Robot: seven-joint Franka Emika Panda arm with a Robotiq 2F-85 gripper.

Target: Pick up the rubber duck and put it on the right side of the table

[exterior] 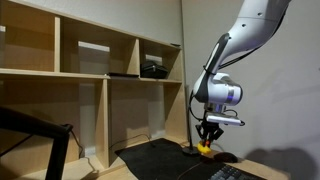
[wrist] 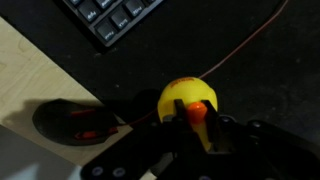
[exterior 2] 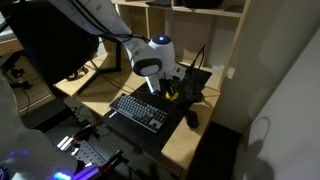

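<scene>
An open patch of the black mat (wrist: 250, 60) beside the keyboard is below my gripper, so my gripper should next lower the duck onto that patch and let go of it there.
The rubber duck (wrist: 186, 100) is small, yellow and round with an orange beak. In the wrist view it sits between my gripper (wrist: 194, 124) fingers, which are closed on it over the black mat (wrist: 250, 60). In an exterior view the gripper (exterior: 207, 141) hangs just above the mat with the yellow duck (exterior: 205, 148) at its tips. In the other exterior view the gripper (exterior 2: 168, 90) holds the duck (exterior 2: 170, 94) behind the keyboard (exterior 2: 139, 110). The light wood table (exterior 2: 190, 140) carries the mat.
A dark mouse (exterior 2: 191, 118) lies beside the keyboard; it also shows in the wrist view (wrist: 70, 122). The keyboard corner (wrist: 110, 18) is at the top of the wrist view. A tall light-wood shelf unit (exterior: 90, 70) stands behind. A thin red cable (wrist: 250, 40) crosses the mat.
</scene>
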